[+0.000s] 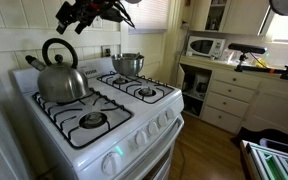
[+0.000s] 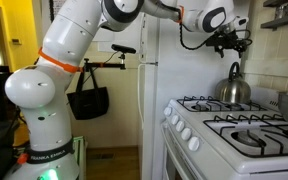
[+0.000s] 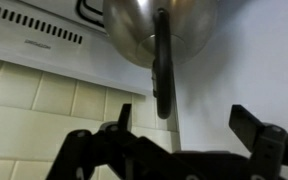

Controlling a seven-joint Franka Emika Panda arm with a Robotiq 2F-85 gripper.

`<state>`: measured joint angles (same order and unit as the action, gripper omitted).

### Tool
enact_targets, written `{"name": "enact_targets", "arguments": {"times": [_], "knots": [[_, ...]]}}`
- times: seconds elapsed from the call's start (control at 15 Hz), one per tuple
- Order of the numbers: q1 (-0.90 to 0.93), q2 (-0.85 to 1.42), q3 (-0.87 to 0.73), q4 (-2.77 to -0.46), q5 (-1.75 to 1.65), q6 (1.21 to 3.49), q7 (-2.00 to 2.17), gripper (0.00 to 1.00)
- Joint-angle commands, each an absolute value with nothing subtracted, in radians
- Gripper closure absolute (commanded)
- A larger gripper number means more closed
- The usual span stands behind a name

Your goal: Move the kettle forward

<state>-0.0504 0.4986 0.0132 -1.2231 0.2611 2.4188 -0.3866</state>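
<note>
I need to lower my gripper next until the fingers are on both sides of the top of the black handle (image 1: 57, 42) (image 3: 163, 72), because the open fingers are still in the air above the black handle.
The kettle (image 1: 62, 82) is a squat shiny steel one with a tall black arched handle. It stands on the stove's back burner in both exterior views (image 2: 234, 90). My gripper (image 1: 72, 22) hangs in the air above it, fingers spread open and empty, also seen from the side (image 2: 229, 42). In the wrist view the kettle (image 3: 149, 30) fills the top, its black handle running down the middle. My open fingers (image 3: 189, 120) frame the handle's end with a clear gap; nothing is between them.
A smaller round-bottomed steel bowl with a utensil in it sits on another back burner. The white stove (image 1: 114, 125) has free front burners (image 1: 92, 120). A microwave (image 1: 206, 46) and white cabinets stand beyond. The fridge (image 2: 154, 90) is beside the stove.
</note>
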Motion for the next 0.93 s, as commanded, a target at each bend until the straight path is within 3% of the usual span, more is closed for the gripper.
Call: {"name": "enact_targets", "arguments": {"times": [0.0, 0.4, 0.6, 0.87], "knots": [[-0.087, 0.601, 0.072, -1.111, 0.263, 2.400, -0.392, 0.00], [-0.074, 0.698, 0.065, -0.975, 0.248, 2.335, -0.397, 0.00], [-0.074, 0.740, 0.065, -0.911, 0.250, 2.283, -0.396, 0.33], [-0.074, 0.776, 0.061, -0.854, 0.248, 2.249, -0.393, 0.66]]}}
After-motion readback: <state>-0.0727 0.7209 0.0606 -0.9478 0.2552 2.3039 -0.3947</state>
